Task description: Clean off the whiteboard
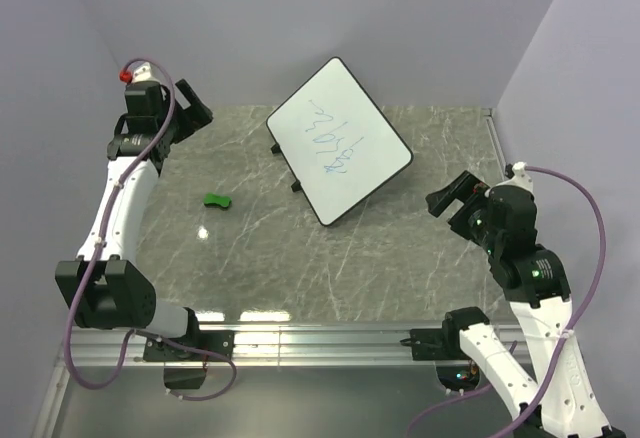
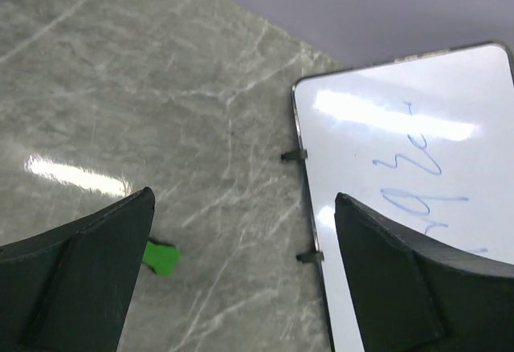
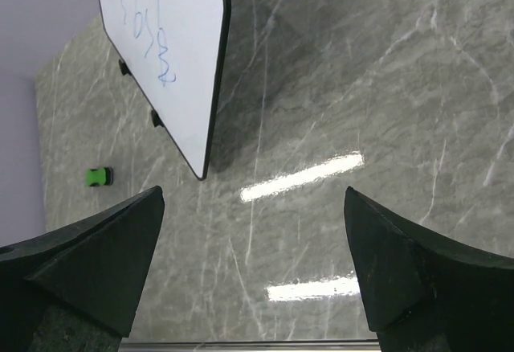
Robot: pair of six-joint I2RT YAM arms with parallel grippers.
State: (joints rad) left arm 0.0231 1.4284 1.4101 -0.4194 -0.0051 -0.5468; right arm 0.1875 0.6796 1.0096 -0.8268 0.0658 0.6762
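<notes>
Scribbles mark the whiteboard [image 1: 340,140]. The green eraser's middle [image 1: 217,201] lies below my left gripper and nearer my base, so the gripper moves down and back and turns across it next.
The whiteboard [image 1: 340,140] lies tilted at the back middle of the table, black-rimmed, with blue scribbles on it. It also shows in the left wrist view [image 2: 409,151] and the right wrist view [image 3: 165,47]. A small green eraser [image 1: 216,200] lies on the table left of the board; it also shows in the left wrist view [image 2: 160,257] and the right wrist view [image 3: 99,177]. My left gripper [image 1: 197,110] is open and empty, raised at the back left. My right gripper [image 1: 448,198] is open and empty, raised right of the board.
The table is grey marble [image 1: 300,258] with a metal rail [image 1: 320,338] along the near edge. Lilac walls close in at the back and both sides. Small black feet [image 2: 294,156] stick out from the board's left edge.
</notes>
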